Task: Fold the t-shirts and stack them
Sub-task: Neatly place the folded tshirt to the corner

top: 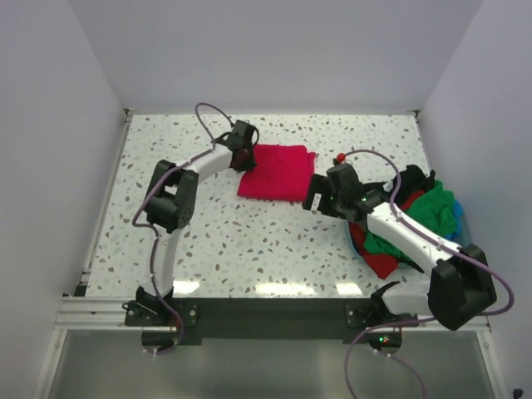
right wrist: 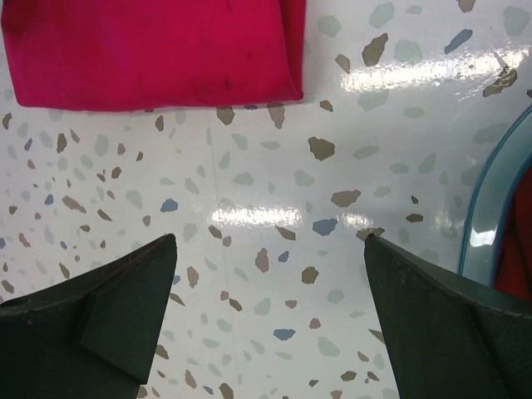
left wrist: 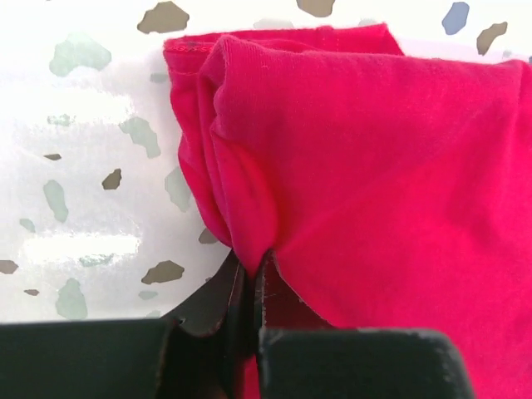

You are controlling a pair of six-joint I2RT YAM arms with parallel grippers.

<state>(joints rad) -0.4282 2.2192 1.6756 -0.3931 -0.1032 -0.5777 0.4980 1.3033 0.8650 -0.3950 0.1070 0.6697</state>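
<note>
The folded t-shirt should next slide to the left in the top view with my left gripper, to the table's bare far corner (top: 174,141), so that the middle of the table gets clear.
A folded crimson-red t-shirt (top: 278,173) lies flat near the middle back of the table. My left gripper (top: 243,156) is at its left edge, shut on a pinch of the red cloth (left wrist: 249,212). My right gripper (top: 320,196) is open and empty, hovering over bare table just right of the shirt; the shirt's corner (right wrist: 158,50) shows at the top of the right wrist view. More t-shirts, green (top: 426,212), red (top: 381,258) and black, are heaped in a basket at the right.
The light blue round basket (right wrist: 490,199) sits at the right table edge, under the right arm. White walls close in the speckled table (top: 249,241) on three sides.
</note>
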